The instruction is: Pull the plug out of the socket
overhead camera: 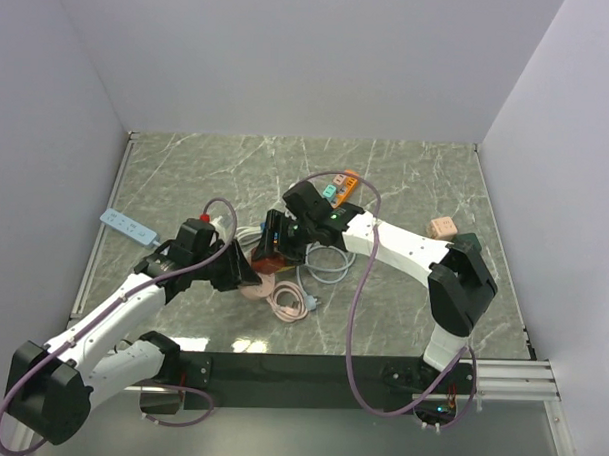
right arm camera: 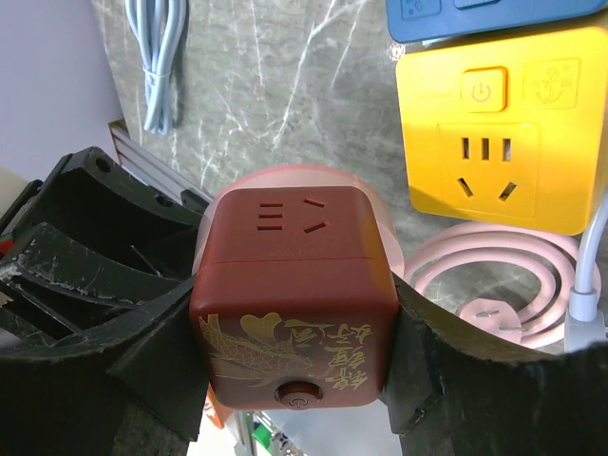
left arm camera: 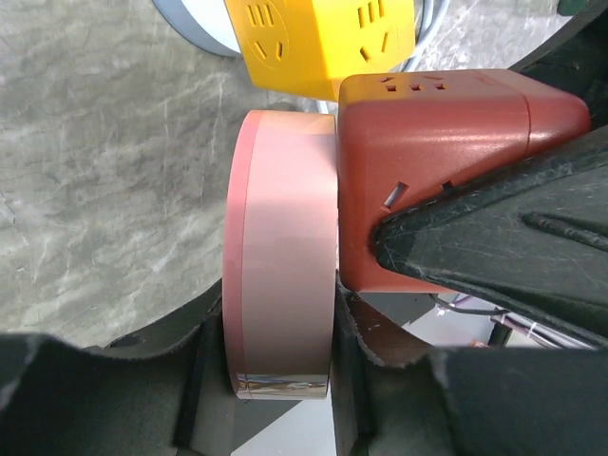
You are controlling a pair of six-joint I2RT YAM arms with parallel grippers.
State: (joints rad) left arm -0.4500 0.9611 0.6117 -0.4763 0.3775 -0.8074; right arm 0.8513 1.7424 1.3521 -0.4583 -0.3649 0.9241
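I will take the round pink socket outward and to the left in the top view with my left gripper, over to the light blue power strip. Then I will move it down and let it go beside that strip, where the tabletop is bare.
A dark red cube socket [right arm camera: 294, 304] with gold fish print is gripped between my right gripper's [right arm camera: 294, 342] pads. It also shows in the left wrist view [left arm camera: 427, 171] and near the table's middle in the top view [overhead camera: 270, 257]. A round pink socket [left arm camera: 280, 256] sits flush against the cube's side; its holes are hidden. My left gripper [left arm camera: 280, 370] is shut on the pink socket's rim. The pink socket's edge peeks out behind the cube in the right wrist view [right arm camera: 285, 179]. Both grippers meet in the top view, the left [overhead camera: 245, 274] and the right [overhead camera: 282, 242].
A yellow cube socket [right arm camera: 499, 133] and a blue socket [right arm camera: 475, 14] lie just beyond the red cube. A coiled pink cable [overhead camera: 287, 302] lies beside it. A light blue power strip [overhead camera: 129, 225] lies at the left. An orange strip [overhead camera: 338, 186] and two small cubes [overhead camera: 442, 228] lie further back and right.
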